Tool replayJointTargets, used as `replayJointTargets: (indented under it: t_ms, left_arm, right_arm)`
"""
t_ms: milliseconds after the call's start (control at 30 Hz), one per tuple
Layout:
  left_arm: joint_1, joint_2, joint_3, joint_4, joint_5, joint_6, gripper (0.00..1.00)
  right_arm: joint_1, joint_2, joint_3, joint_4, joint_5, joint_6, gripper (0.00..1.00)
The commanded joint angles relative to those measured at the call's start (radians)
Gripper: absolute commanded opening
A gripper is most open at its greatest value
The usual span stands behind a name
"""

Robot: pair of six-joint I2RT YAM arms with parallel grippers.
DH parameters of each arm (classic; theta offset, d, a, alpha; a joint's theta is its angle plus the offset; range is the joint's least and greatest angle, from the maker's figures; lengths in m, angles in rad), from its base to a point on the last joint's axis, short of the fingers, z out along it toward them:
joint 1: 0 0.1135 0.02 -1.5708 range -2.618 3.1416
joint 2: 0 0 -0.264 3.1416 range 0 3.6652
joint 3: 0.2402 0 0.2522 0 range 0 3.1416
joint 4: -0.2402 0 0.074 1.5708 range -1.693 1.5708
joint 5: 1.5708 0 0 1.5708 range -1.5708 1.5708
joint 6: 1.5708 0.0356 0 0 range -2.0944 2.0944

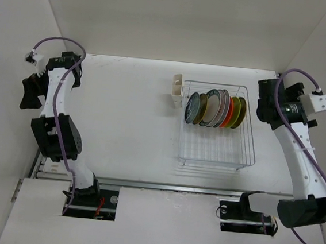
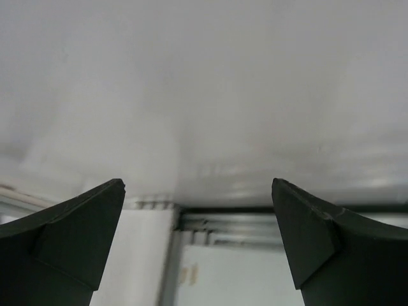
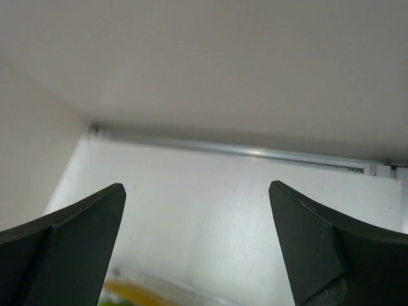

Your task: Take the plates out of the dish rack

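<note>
The olive plate's upper rim (image 1: 242, 111) is next: I should turn my right gripper toward the rack and lower it onto that rim.
The white wire dish rack (image 1: 216, 148) stands right of centre on the table. Several plates (image 1: 215, 108) stand on edge in a row in its far half: a teal patterned one (image 1: 192, 108) at the left, then tan, white with a dark rim, orange (image 1: 229, 113), lime green and olive at the right. My right gripper (image 1: 265, 106) is open and empty, just right of the rack's far end, apart from it. In the right wrist view (image 3: 196, 186) a yellow-green plate rim (image 3: 127, 294) shows at the bottom edge. My left gripper (image 1: 30, 93) is open and empty at the far left, against the side wall.
A cream cutlery cup (image 1: 177, 91) hangs on the rack's far left corner. White walls enclose the table at the back and both sides. A metal rail (image 1: 162, 186) runs along the table's near edge. The left wrist view (image 2: 197, 185) shows wall and rail only.
</note>
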Motion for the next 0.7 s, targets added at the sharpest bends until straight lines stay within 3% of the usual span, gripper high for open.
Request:
replayJointTargets:
  t_ms: [0,33,67,100,167,200,267,367,433,533,667]
  left_arm:
    - [-0.051,-0.261,0.03,0.165,0.278,0.71,1.0]
    - [-0.063,-0.262,0.03,0.219,0.439,0.795,1.0]
    - [-0.082,-0.37,0.03,0.263,0.738,0.865,1.0]
    - [-0.092,-0.415,0.03,0.317,0.882,0.934,1.0]
    - [-0.117,-0.496,0.05,0.308,1.169,1.144,1.0]
    - [-0.126,-0.506,0.093,0.241,1.41,1.206,1.0]
    - [-0.16,-0.506,0.131,0.163,1.555,1.317,1.0]
    - [-0.232,-0.468,0.151,0.083,1.507,1.42,1.0]
    - [-0.258,-0.428,0.151,0.083,1.36,1.391,1.0]
    - [-0.258,-0.403,0.126,0.103,1.257,1.347,1.0]
    - [-0.258,-0.428,0.063,0.117,1.375,1.337,1.0]
  right_arm:
    - [0.017,-0.066,-0.062,0.527,-0.384,-0.807,1.0]
    - [0.017,-0.088,-0.082,0.586,-0.514,-0.809,1.0]
    - [0.017,-0.109,-0.099,0.639,-0.641,-0.904,1.0]
    - [0.017,-0.131,-0.125,0.68,-0.86,-0.927,1.0]
    - [0.017,-0.153,-0.125,0.743,-1.033,-0.961,1.0]
    - [0.017,-0.139,-0.105,0.744,-1.099,-0.961,1.0]
    - [-0.004,-0.063,-0.006,0.649,-1.259,-0.975,1.0]
    - [-0.013,0.04,0.108,0.525,-1.373,-0.995,1.0]
    - [-0.036,0.053,0.119,0.507,-1.373,-0.995,1.0]
    - [-0.067,0.062,0.08,0.507,-1.364,-0.984,1.0]
    - [-0.093,0.076,0.041,0.507,-1.335,-0.984,0.96]
